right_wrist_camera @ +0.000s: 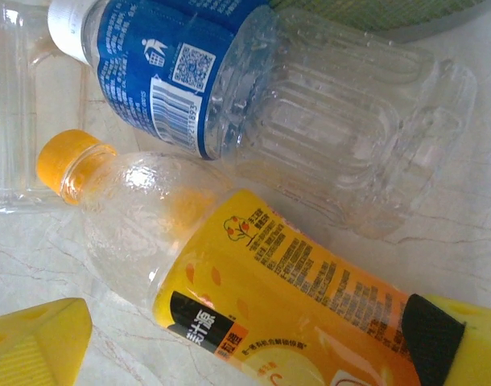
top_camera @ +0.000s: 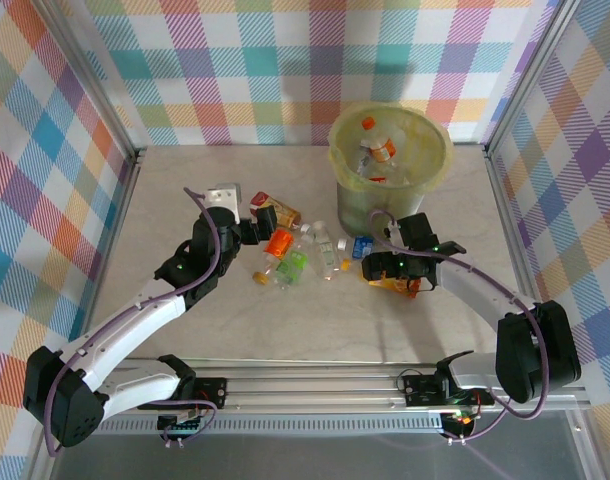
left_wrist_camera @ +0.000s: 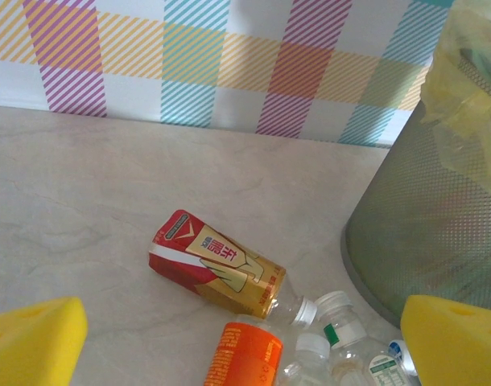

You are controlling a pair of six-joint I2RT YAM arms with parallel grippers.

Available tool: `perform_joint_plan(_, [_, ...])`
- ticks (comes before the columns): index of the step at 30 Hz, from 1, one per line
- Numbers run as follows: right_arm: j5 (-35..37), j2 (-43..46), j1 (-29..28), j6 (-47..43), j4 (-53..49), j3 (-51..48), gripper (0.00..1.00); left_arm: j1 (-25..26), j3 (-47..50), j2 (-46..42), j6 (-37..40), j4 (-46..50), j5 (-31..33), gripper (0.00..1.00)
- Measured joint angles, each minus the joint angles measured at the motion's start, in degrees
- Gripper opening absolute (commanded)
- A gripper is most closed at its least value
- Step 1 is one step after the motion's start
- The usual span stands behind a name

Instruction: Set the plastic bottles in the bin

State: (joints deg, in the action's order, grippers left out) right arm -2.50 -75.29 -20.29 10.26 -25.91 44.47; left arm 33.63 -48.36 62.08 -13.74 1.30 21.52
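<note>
Next, my right gripper will move down and back until its fingers straddle the yellow label [top_camera: 393,285] [right_wrist_camera: 282,293], since the bottle lies below it and nearer my base.
Several crushed plastic bottles [top_camera: 297,256] lie in a cluster left of the bin [top_camera: 437,170], a yellow-green bucket with a bag liner; more bottles [top_camera: 377,152] lie inside it. My left gripper [top_camera: 253,228] hangs open over the cluster's left end. In the left wrist view a red-and-gold bottle [left_wrist_camera: 221,265] and an orange-label bottle [left_wrist_camera: 245,354] lie below the open left gripper [left_wrist_camera: 245,346], its yellow fingers [left_wrist_camera: 32,342] wide apart. My right gripper [right_wrist_camera: 253,346] is open astride a yellow-label bottle [right_wrist_camera: 270,281] with an orange cap, beside a blue-label bottle [right_wrist_camera: 253,80].
The bin's mesh wall [left_wrist_camera: 422,233] stands close on the right of the left wrist view. Checked walls enclose the table [top_camera: 185,330] on three sides, with metal rails along the left and right edges. Bare tabletop lies in front of the cluster.
</note>
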Motion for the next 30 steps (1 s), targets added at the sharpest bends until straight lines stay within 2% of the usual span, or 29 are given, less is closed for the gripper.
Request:
perform_joint_plan(16, [-3.3,0.1,-0.8,6.8,-0.7,-0.5,1.0,-0.1,0.3,0.0,0.0,0.0,0.0,1.0])
perform_joint_plan(26, [-2.8,0.8,-7.3,13.8,-5.1,-0.8,1.0,-0.1,0.3,-0.1,0.0,0.1,-0.3,1.0])
perform_joint_plan(30, [-2.3,0.9,-9.5,15.6,-6.3,-0.9,0.97,-0.1,0.3,-0.1,0.0,0.0,-0.7,1.0])
